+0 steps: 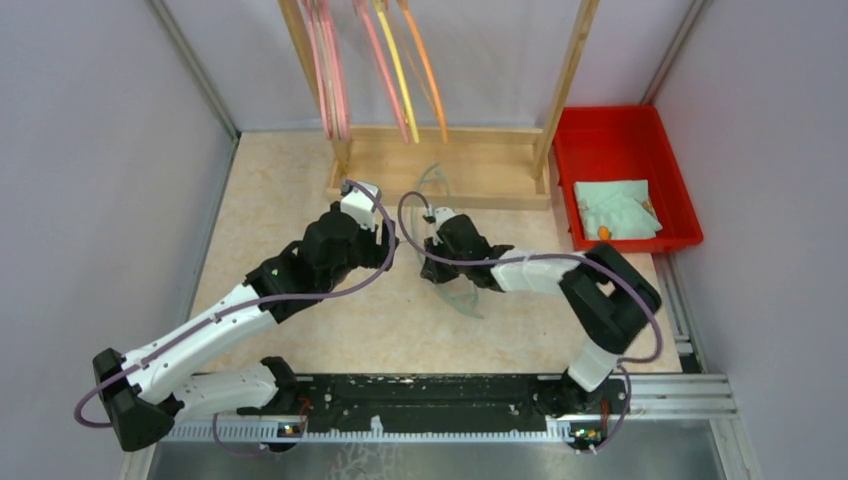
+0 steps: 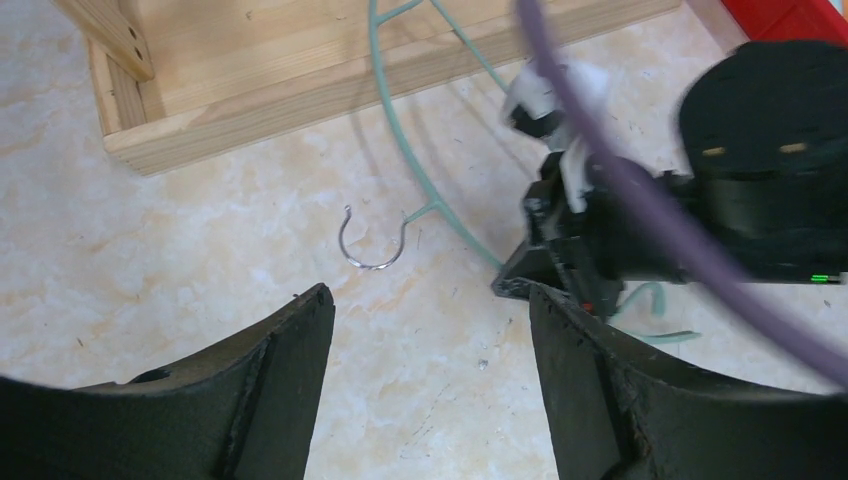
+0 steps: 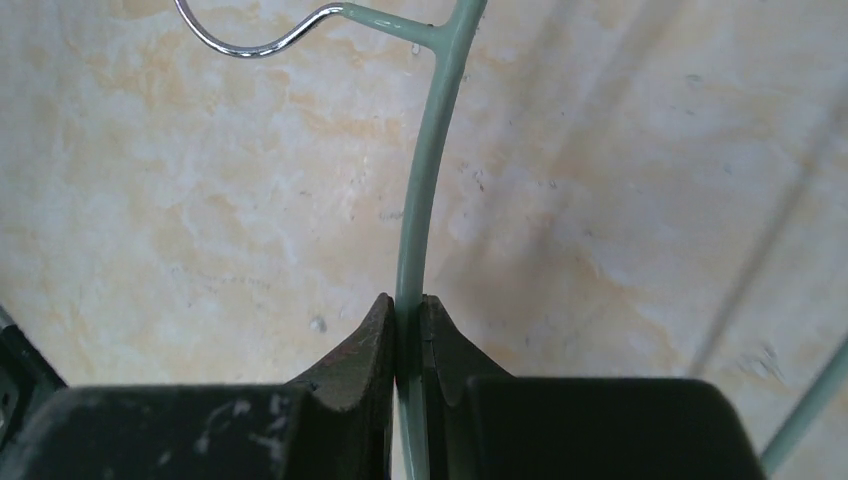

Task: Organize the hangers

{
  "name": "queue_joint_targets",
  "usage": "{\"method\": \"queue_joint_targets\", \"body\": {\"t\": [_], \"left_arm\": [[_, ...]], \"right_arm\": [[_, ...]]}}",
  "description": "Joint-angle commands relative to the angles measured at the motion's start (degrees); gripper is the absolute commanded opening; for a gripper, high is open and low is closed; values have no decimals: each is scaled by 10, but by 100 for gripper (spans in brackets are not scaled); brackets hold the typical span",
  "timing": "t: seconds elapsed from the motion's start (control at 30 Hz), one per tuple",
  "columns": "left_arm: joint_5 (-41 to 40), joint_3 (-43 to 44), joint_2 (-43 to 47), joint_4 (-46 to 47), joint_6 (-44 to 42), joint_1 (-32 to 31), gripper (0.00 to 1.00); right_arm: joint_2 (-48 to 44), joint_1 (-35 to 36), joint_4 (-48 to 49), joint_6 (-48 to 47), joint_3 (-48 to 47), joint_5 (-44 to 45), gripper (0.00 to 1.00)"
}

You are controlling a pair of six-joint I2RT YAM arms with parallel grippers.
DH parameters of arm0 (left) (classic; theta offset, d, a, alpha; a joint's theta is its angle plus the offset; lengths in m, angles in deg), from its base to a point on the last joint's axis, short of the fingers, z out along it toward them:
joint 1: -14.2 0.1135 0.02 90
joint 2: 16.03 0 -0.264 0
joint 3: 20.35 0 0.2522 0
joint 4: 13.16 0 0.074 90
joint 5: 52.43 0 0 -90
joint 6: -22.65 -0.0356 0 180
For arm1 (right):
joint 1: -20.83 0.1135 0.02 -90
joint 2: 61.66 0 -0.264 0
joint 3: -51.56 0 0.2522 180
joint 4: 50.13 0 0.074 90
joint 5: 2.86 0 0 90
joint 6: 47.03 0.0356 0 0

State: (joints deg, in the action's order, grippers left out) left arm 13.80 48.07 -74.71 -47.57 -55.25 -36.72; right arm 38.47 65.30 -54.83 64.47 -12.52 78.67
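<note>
My right gripper lifts the green hanger, tilting upward, past the orange hanger to the rack's empty side (image 1: 510, 40) next and releases it. That side lies above and outward.
A pale green hanger (image 3: 425, 170) with a metal hook (image 3: 240, 45) is over the table in front of the rack. My right gripper (image 3: 408, 305) is shut on its thin green arm. In the left wrist view the hanger (image 2: 400, 140) curves from the rack base down to my right gripper (image 2: 525, 280), and its hook (image 2: 370, 250) is near the table top. My left gripper (image 2: 430, 300) is open and empty just short of the hook. From above, the grippers (image 1: 390, 245) (image 1: 428, 262) sit close together. Pink (image 1: 335, 70), yellow (image 1: 398, 70) and orange (image 1: 428, 75) hangers hang on the rack.
The wooden rack base (image 1: 470, 165) stands at the back of the table, its uprights rising out of view. A red bin (image 1: 620, 140) holding a pale green cloth (image 1: 615, 208) sits at the back right. Grey walls close in on both sides.
</note>
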Motion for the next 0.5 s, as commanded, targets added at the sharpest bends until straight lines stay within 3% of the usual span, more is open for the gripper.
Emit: {"method": "queue_joint_targets", "body": {"t": [0.0, 0.2, 0.33, 0.47], "left_arm": [[0, 10, 7, 11, -4, -1, 76], [11, 15, 6, 16, -7, -1, 76], [18, 18, 6, 17, -11, -2, 75], [18, 20, 4, 16, -13, -2, 75]], "right_arm": [[-169, -4, -44, -16, 23, 32, 4], [-336, -78, -132, -21, 28, -23, 1], [-386, -153, -158, -17, 12, -81, 1], [-398, -181, -186, -18, -15, -127, 1]]}}
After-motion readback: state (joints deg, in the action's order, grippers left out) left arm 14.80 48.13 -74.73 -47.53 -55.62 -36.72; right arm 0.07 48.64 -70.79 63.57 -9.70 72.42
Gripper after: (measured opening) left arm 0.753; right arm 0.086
